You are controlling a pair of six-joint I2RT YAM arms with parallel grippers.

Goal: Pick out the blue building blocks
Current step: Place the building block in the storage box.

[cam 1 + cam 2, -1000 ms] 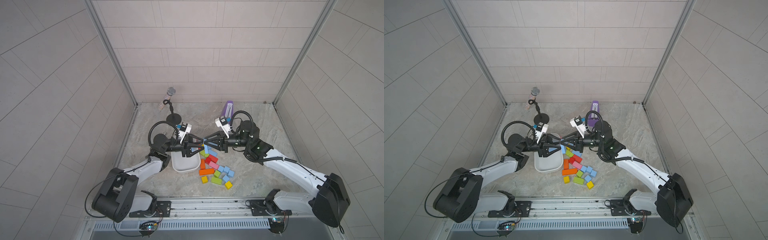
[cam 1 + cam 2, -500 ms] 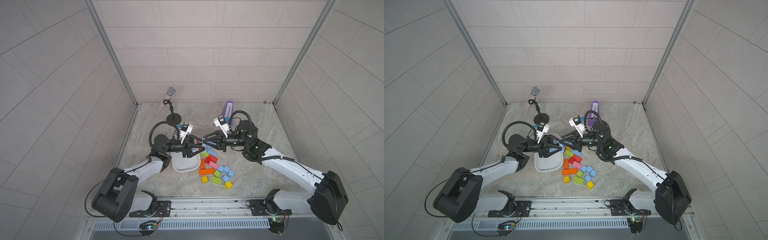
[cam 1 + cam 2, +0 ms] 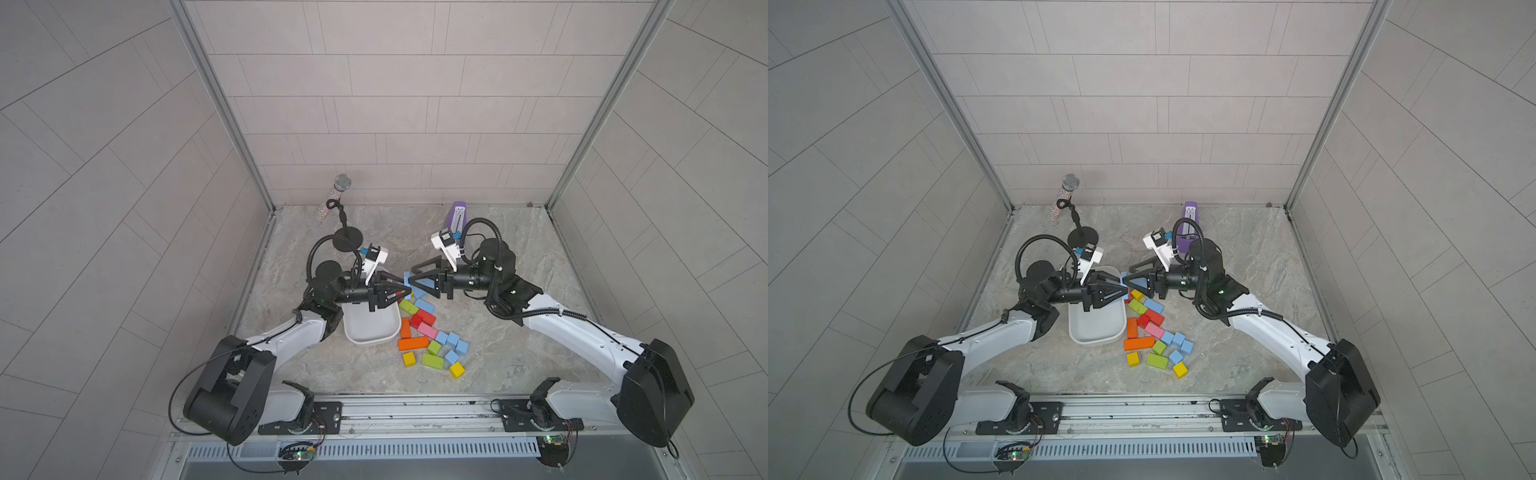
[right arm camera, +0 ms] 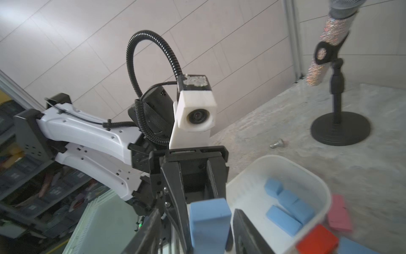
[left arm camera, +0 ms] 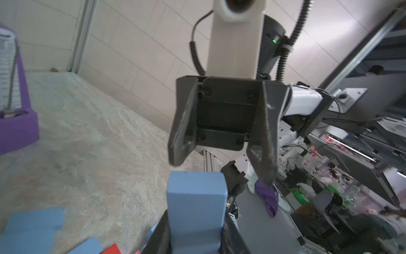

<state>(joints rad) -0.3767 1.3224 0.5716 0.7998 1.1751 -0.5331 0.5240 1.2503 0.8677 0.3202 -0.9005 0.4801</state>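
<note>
I will next pull my left gripper away from the right gripper, tilt it down, lower it where the bottom of the bin (image 3: 368,336) is bare beside its blue blocks, and let go.
Above the far rim of the white bin (image 3: 368,336), a light blue block (image 3: 406,277) (image 3: 1123,279) hangs between my two grippers, which meet tip to tip. My left gripper (image 3: 404,287) (image 5: 195,220) is shut on this blue block (image 5: 195,198). My right gripper (image 3: 410,282) (image 4: 197,212) is open, with its fingers (image 5: 182,132) spread and a gap on each side of the block (image 4: 208,220). Several blue blocks (image 4: 285,209) lie in the bin (image 4: 325,193). More blue blocks (image 3: 453,338) (image 3: 1177,338) lie loose on the table.
Orange (image 3: 412,343), green (image 3: 431,360), yellow (image 3: 456,369), red (image 3: 424,319) and pink (image 3: 428,331) blocks lie in a pile right of the bin. A microphone on a stand (image 3: 341,208) is at the back left, and a purple metronome (image 3: 457,216) at the back right. A small screw (image 4: 277,144) lies near the stand.
My left gripper has closed on the blue block that the right gripper was holding. My right gripper has opened around it. Both arms stay nearly in place.
</note>
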